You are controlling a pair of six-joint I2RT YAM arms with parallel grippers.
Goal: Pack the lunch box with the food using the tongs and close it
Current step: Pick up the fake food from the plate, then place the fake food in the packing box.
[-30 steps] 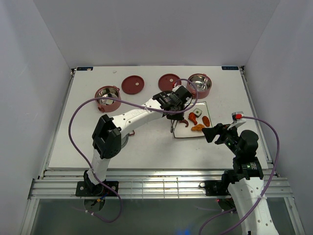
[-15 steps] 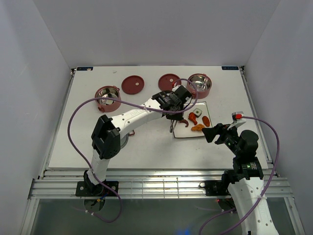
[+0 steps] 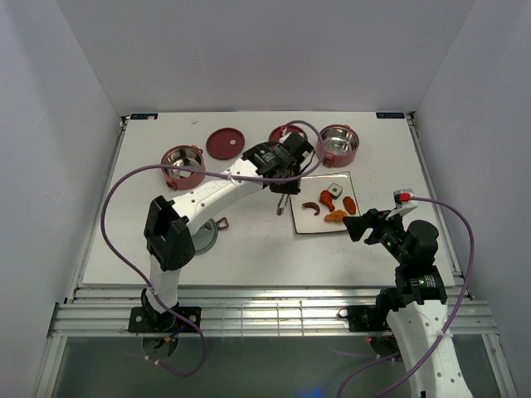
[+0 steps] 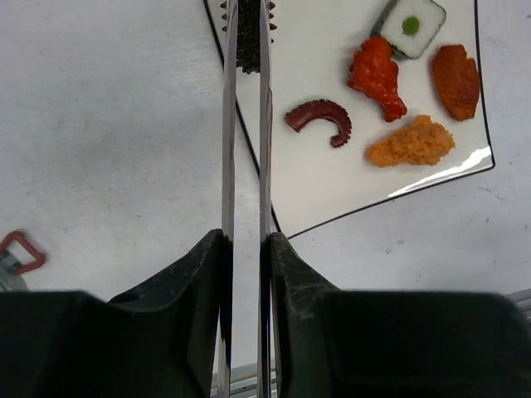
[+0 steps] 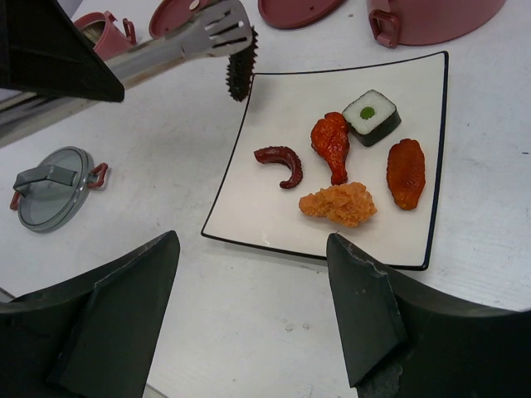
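Observation:
The left gripper swings to the left in the top view next, over the open bowl beyond the grey cover, and releases, since the tongs pinch food.
My left gripper [image 4: 246, 236] [image 3: 282, 162] is shut on the silver tongs [image 4: 229, 124] [image 5: 178, 41]. The tongs' tips pinch a dark stick [image 4: 247, 41] [image 5: 241, 73] of food just over the left edge of the white plate [image 4: 332, 191]. On the plate lie a curved dark-red octopus tentacle [image 4: 319, 120], a red drumstick [image 4: 377, 75], a dark roll with a pale centre [image 4: 411, 25], an orange slice [image 4: 456, 79] and an orange nugget [image 4: 411, 141]. Two lunch box bowls [image 3: 182, 164] [image 3: 338, 143] stand open at the back. My right gripper [image 5: 251, 242] [image 3: 361, 224] hovers open near the plate's front edge, holding nothing.
Two dark-red disc lids [image 3: 225, 143] [image 3: 286, 137] lie between the bowls at the back. The grey top cover [image 5: 51, 186] [image 3: 203, 235] with red clasps lies on the table left of the plate. A purple cable loops over the left arm.
My left arm has swung left and back, carrying the tongs and the dark stick from over the plate to its left edge. The right arm has not moved.

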